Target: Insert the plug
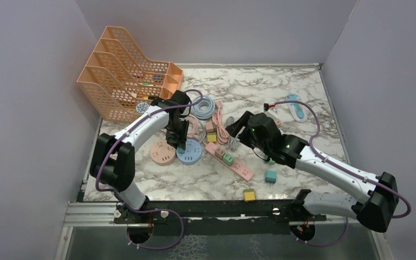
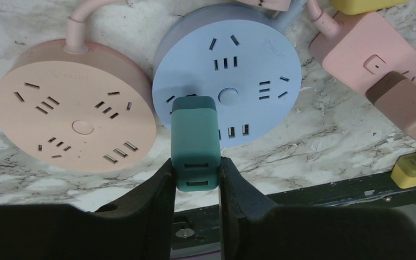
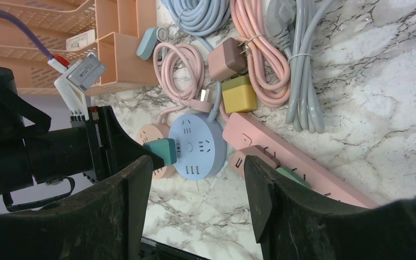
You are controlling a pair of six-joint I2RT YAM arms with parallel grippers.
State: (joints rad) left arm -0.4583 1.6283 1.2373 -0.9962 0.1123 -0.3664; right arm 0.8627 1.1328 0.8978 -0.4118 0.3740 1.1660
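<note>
The teal plug's far end already covers some of the blue hub's slots, so next I should press my left gripper down to seat the teal plug (image 2: 195, 135) in the blue hub's socket (image 2: 180, 96) and let it go.
My left gripper (image 2: 195, 174) is shut on a teal plug (image 2: 195, 135), pinching its sides near the end with two USB slots. The plug's far end sits against the near-left part of the round blue socket hub (image 2: 233, 65), and its prongs are hidden. From above, the left gripper (image 1: 180, 142) stands over the blue hub (image 1: 192, 154). My right gripper (image 3: 197, 200) is open and holds nothing, hovering above the grey cable bundle behind the pink power strip (image 3: 303, 162). In the right wrist view the teal plug (image 3: 162, 150) meets the blue hub (image 3: 197, 146) at its left edge.
A round pink hub (image 1: 161, 154) lies left of the blue one. The pink strip (image 1: 233, 163) carries a brown and a green plug. Coiled cables (image 1: 203, 105) and an orange file rack (image 1: 124, 81) sit behind. Loose teal (image 1: 271, 176) and yellow (image 1: 249, 195) plugs lie near the front.
</note>
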